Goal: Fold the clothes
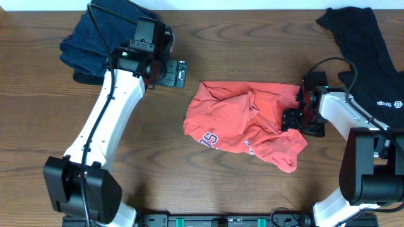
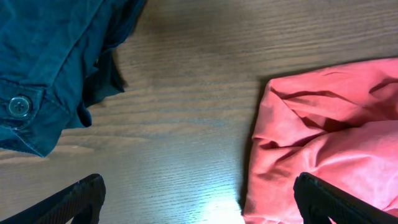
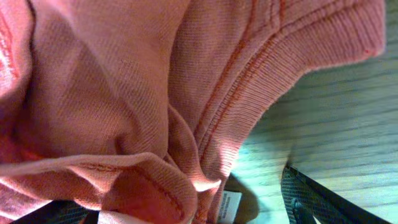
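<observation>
The robot should move its right gripper a little toward the black shirt next, then close its fingers with the T-shirt's stitched hem fold between them.
The coral-red T-shirt lies crumpled in the middle of the table, with white-and-navy lettering showing at its lower left. My left gripper is open and empty, just up and left of the shirt. In the left wrist view bare wood lies between its fingers, and the shirt's edge is by the right finger. My right gripper is at the shirt's right edge. In the right wrist view its fingers are spread wide around bunched collar cloth and the white neck tag.
A dark navy denim garment is heaped at the back left, behind my left arm; its button shows in the left wrist view. A black shirt with a small white logo lies at the back right, beside my right arm.
</observation>
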`<state>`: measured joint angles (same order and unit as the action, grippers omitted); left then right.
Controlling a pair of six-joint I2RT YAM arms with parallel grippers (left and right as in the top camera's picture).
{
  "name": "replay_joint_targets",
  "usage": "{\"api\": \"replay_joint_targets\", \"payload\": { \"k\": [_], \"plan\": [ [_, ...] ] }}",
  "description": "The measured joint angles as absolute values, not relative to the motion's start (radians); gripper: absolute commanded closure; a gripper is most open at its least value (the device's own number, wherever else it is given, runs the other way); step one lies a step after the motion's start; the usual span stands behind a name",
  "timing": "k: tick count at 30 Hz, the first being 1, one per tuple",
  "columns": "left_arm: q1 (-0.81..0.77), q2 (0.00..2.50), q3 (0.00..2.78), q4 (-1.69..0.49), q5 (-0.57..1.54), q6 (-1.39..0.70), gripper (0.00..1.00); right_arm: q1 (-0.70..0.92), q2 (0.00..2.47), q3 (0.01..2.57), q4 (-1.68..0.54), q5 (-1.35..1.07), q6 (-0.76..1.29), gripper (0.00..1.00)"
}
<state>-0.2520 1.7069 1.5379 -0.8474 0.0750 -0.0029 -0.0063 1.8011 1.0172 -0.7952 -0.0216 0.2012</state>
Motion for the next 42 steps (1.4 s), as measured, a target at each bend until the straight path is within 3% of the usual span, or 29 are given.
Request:
{"api": "replay_joint_targets", "payload": {
  "k": [7, 23, 33, 35, 38, 42],
  "plan": [
    [-0.252, 1.707, 1.53, -0.849, 0.075, -0.003, 0.02, -0.007, 1.799, 1.014, -0.779, -0.017, 0.206, 0.23],
    [-0.252, 1.707, 1.53, -0.849, 0.075, -0.003, 0.02, -0.044, 1.795, 1.0, -0.626, 0.001, 0.21, 0.25],
    [-0.252, 1.707, 1.53, -0.85, 0.075, -0.003, 0.02, -0.102, 1.784, 0.973, -0.52, -0.056, 0.181, 0.48],
    [-0.252, 1.707, 1.53, -0.852, 0.075, -0.003, 0.02, -0.104, 1.782, 0.969, -0.514, -0.078, 0.173, 0.59],
    [-0.252, 1.707, 1.53, -0.853, 0.075, -0.003, 0.02, -0.104, 1.779, 0.958, -0.505, -0.12, 0.169, 0.96],
    [-0.252, 1.707, 1.53, -0.853, 0.075, -0.003, 0.02, -0.107, 1.779, 0.95, -0.485, -0.169, 0.186, 0.99]
  ]
}}
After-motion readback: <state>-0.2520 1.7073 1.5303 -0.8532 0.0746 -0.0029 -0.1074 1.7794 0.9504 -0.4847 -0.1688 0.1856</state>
